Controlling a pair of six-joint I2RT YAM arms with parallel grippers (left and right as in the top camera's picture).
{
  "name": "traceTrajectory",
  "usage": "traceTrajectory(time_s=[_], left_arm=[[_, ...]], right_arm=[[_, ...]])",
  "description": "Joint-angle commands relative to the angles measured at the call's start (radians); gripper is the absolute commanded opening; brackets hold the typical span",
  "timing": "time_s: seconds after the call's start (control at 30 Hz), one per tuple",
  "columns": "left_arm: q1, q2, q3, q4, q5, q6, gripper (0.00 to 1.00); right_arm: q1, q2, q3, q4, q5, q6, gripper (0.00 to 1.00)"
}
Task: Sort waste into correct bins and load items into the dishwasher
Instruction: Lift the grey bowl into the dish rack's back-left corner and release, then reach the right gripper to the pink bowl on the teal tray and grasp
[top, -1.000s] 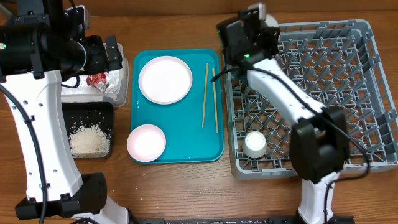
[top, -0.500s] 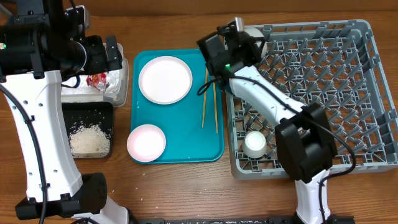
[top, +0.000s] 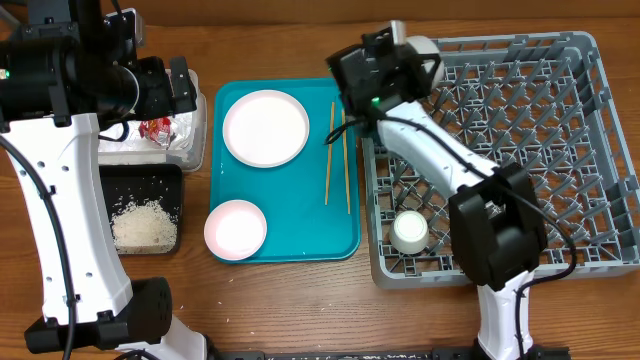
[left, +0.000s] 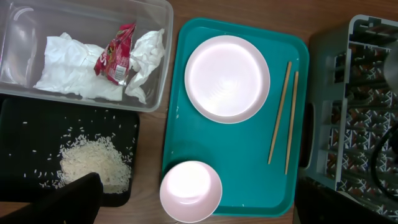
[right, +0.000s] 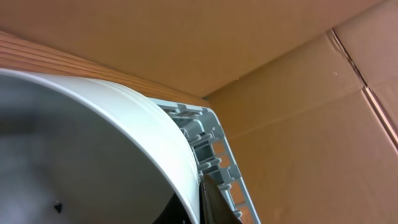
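Observation:
The white bowl still hangs above the dish rack's far corner (top: 428, 64) by the teal tray (top: 300, 245), so my right gripper will next lower the bowl into that corner and release it.
My right gripper (top: 405, 58) is shut on the rim of a white bowl (top: 422, 45) (right: 93, 143), held tilted over the far left corner of the grey dish rack (top: 530, 130). A small white cup (top: 410, 230) stands in the rack. A white plate (top: 265, 128), a pink bowl (top: 236, 228) and chopsticks (top: 337, 155) lie on the teal tray (top: 300, 245). My left gripper (left: 199, 186) is open and empty, high above the clear tub (left: 163, 37). The tub holds the napkin (left: 68, 74) and the red packet (left: 115, 53). Rice (left: 93, 165) lies in the black tray (left: 25, 124).
The wooden table's back edge and a cardboard wall (right: 298, 93) are just behind the rack's corner. My right arm stretches across the rack's left half. The tub and the black tray sit side by side left of the teal tray.
My right gripper swung left over the teal tray's edge with the bowl, then back right toward the rack's far left corner. The left arm has not moved.

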Motion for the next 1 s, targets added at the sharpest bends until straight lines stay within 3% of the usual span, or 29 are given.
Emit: traceTrajectory(time_s=[0.0, 0.57, 0.83, 0.97], left_arm=[[0.0, -0.002, 0.012, 0.003, 0.008, 0.019, 1.0], [0.001, -0.002, 0.012, 0.003, 0.008, 0.019, 1.0], [0.001, -0.002, 0.012, 0.003, 0.008, 0.019, 1.0], [0.001, -0.002, 0.012, 0.003, 0.008, 0.019, 1.0]], right_arm=[[-0.01, 0.026, 0.008, 0.012, 0.006, 0.018, 0.04], [0.015, 0.029, 0.008, -0.01, -0.094, 0.018, 0.06], [0.082, 0.029, 0.008, -0.018, -0.095, 0.018, 0.25], [0.119, 0.029, 0.008, -0.018, -0.095, 0.018, 0.48]])
